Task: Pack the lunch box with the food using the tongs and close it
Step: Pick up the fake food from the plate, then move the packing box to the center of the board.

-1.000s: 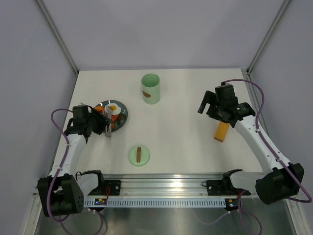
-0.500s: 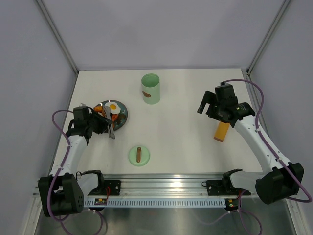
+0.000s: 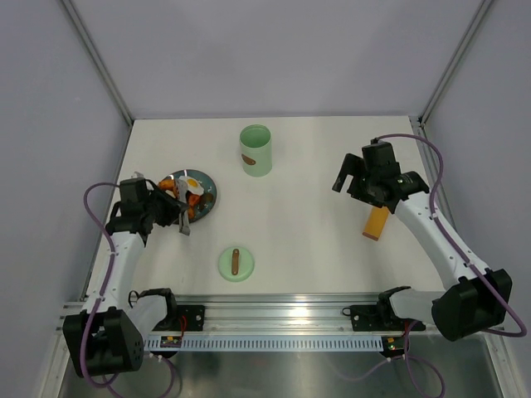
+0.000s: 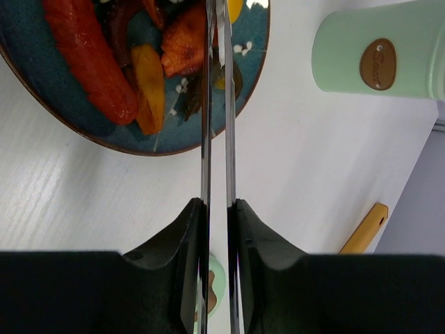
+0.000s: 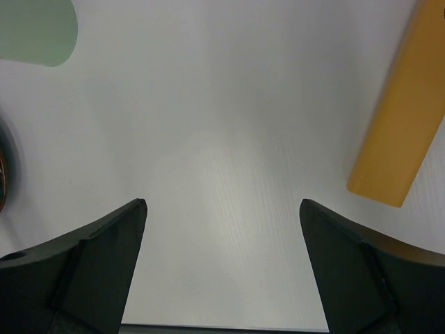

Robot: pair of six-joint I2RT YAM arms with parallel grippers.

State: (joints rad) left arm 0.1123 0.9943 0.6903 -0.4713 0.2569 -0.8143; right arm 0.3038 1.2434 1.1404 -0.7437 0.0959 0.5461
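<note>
Next, my left gripper will raise the tongs (image 3: pixel 183 220), swing their tips over the lunch box's opening (image 3: pixel 255 136) and release the fried egg, as the lunch box stands uncovered.
My left gripper (image 3: pixel 172 211) (image 4: pixel 217 209) is shut on the silver tongs (image 3: pixel 183 220) (image 4: pixel 206 125), whose two arms are squeezed nearly parallel. The arms reach over the dark blue plate (image 3: pixel 207 187) (image 4: pixel 174 142) with the red and orange food (image 3: pixel 190 202) (image 4: pixel 148 85). Their tips leave the top of the left wrist view, so I cannot tell whether they pinch a piece. The mint-green lunch box (image 3: pixel 255 149) (image 4: pixel 379 49) stands upright and uncovered at the back. Its lid (image 3: pixel 236 263) lies near the front. My right gripper (image 3: pixel 343 178) (image 5: pixel 222 209) hangs open over bare table.
A flat orange-yellow strip (image 3: pixel 377 222) (image 5: pixel 400 118) lies on the table below the right gripper. The rail with both arm bases (image 3: pixel 282 319) runs along the near edge. Grey walls close in the table on three sides.
The left gripper has squeezed the tongs' arms closer together and drawn slightly left over the plate. The right arm has barely moved.
</note>
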